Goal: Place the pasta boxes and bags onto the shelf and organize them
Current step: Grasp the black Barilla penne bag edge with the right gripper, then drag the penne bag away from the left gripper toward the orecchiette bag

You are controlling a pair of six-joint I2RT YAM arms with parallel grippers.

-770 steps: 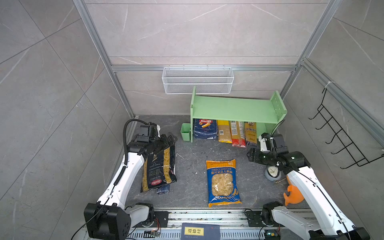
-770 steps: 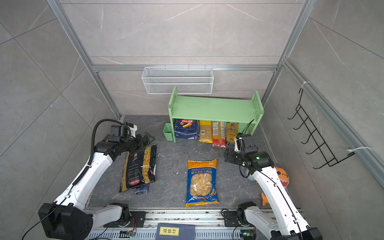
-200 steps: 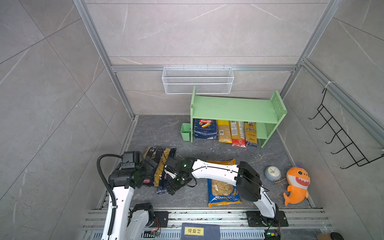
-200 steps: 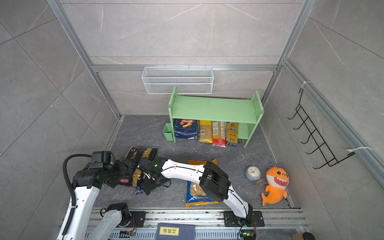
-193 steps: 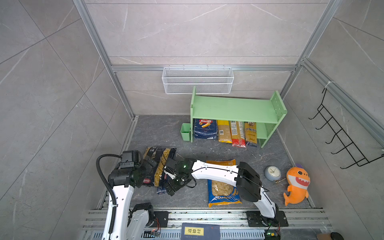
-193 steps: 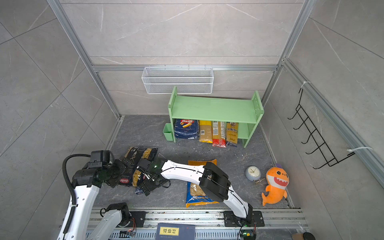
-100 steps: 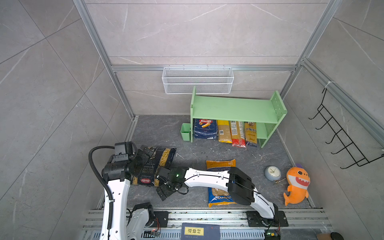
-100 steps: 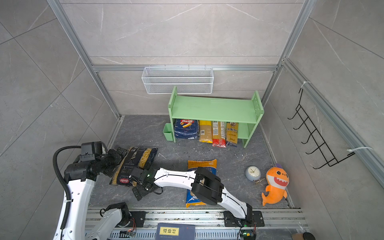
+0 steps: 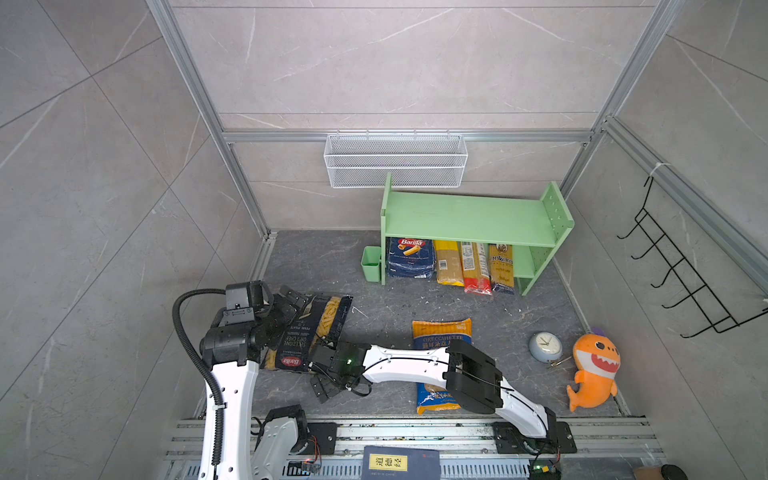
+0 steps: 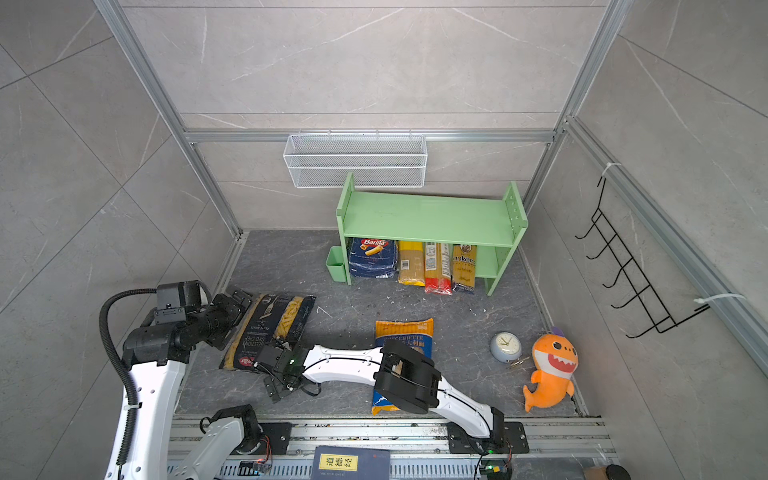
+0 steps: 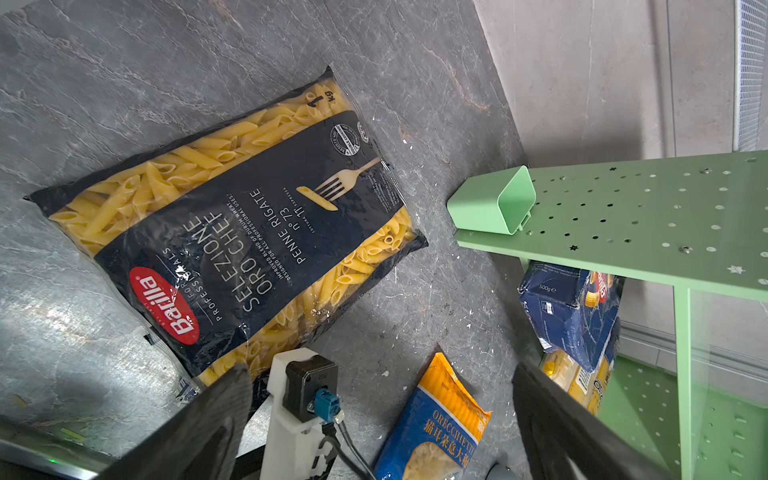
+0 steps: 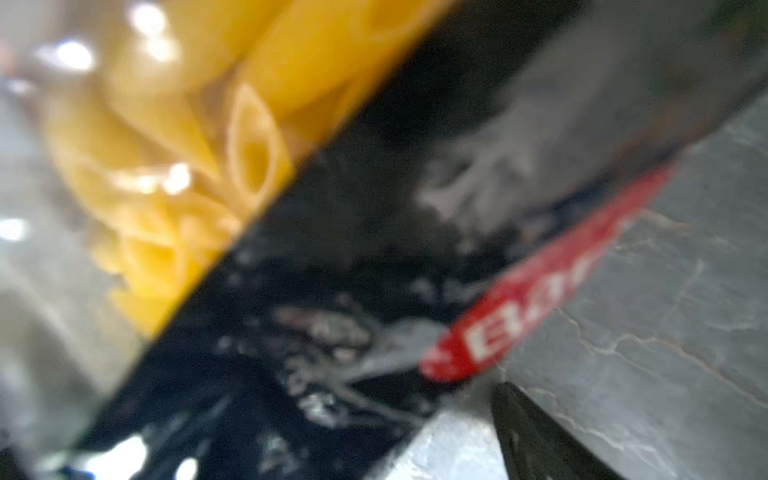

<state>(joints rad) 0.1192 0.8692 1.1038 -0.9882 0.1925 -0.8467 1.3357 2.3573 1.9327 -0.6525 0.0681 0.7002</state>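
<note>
I will next move my right gripper and close it on the blue Barilla spaghetti pack (image 9: 306,365) (image 12: 256,400), not yet lifting anything, as its fingers are still open and empty.
The black Barilla penne bag (image 9: 309,332) (image 10: 270,326) (image 11: 232,232) lies flat on the floor at the left. My left gripper (image 9: 286,320) (image 10: 230,318) (image 11: 380,372) hovers by its far-left end, open with nothing between the fingers. My right gripper (image 9: 322,372) (image 10: 270,372) reaches across to the bag's near end, where the logo is, and is open. In the right wrist view that end is blurred and one finger (image 12: 536,440) shows. The blue-orange orecchiette bag (image 9: 440,332) (image 10: 405,330) (image 11: 436,424) lies partly under the right arm. The green shelf (image 9: 469,218) (image 10: 428,218) holds the blue Barilla box (image 9: 409,257) and three slim packs (image 9: 476,266) below.
A small green cup (image 9: 371,264) hangs on the shelf's left side and a white wire basket (image 9: 395,160) on the back wall. A clock (image 9: 545,347) and an orange plush (image 9: 594,368) sit at the right. A black hook rack (image 9: 685,282) is on the right wall.
My left gripper has pulled away from the penne bag toward the back left and risen. The right gripper has slid left and nearer along the bag's near end. The bag has stayed in place.
</note>
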